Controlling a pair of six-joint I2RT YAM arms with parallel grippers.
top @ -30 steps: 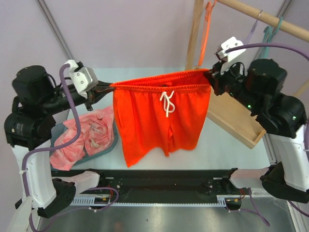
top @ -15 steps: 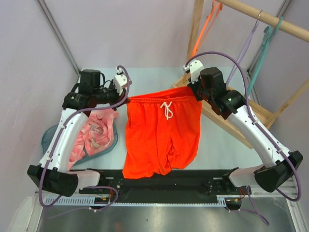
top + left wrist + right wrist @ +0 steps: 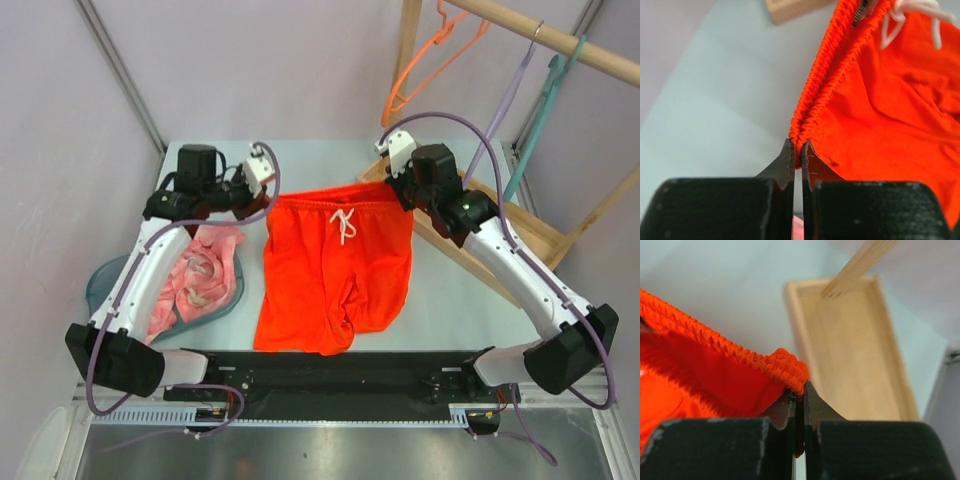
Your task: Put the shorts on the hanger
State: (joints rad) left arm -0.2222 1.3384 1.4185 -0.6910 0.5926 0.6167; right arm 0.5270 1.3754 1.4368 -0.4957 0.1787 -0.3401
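Note:
My right gripper needs to move back and down next and let go of the waistband corner over the shorts' tray-side leg point(image 3: 396, 275), because that leg is below and back from the gripper.
The orange-red shorts point(image 3: 335, 270) hang from my grippers, waistband at the far side, white drawstring point(image 3: 344, 225) in the middle, legs on the table toward the near edge. My left gripper point(image 3: 268, 200) is shut on the waistband's left corner point(image 3: 802, 131), my right gripper point(image 3: 400, 192) shut on its right corner point(image 3: 790, 365). The waistband is stretched between them, low over the table. The orange hanger point(image 3: 432, 58) hangs from the wooden rail point(image 3: 560, 40) at the back, above and behind my right gripper.
A pale pink garment point(image 3: 190, 280) lies in a teal dish point(image 3: 100, 280) at the left. A wooden tray base point(image 3: 500, 225) and upright post point(image 3: 408, 45) stand at the right back. A lilac hanger point(image 3: 515, 85) and a teal hanger point(image 3: 540, 100) hang further along the rail.
Both arms have come down and moved toward the far side, taking the shorts from hanging in the air to hanging with their legs on the table. Both grips have held.

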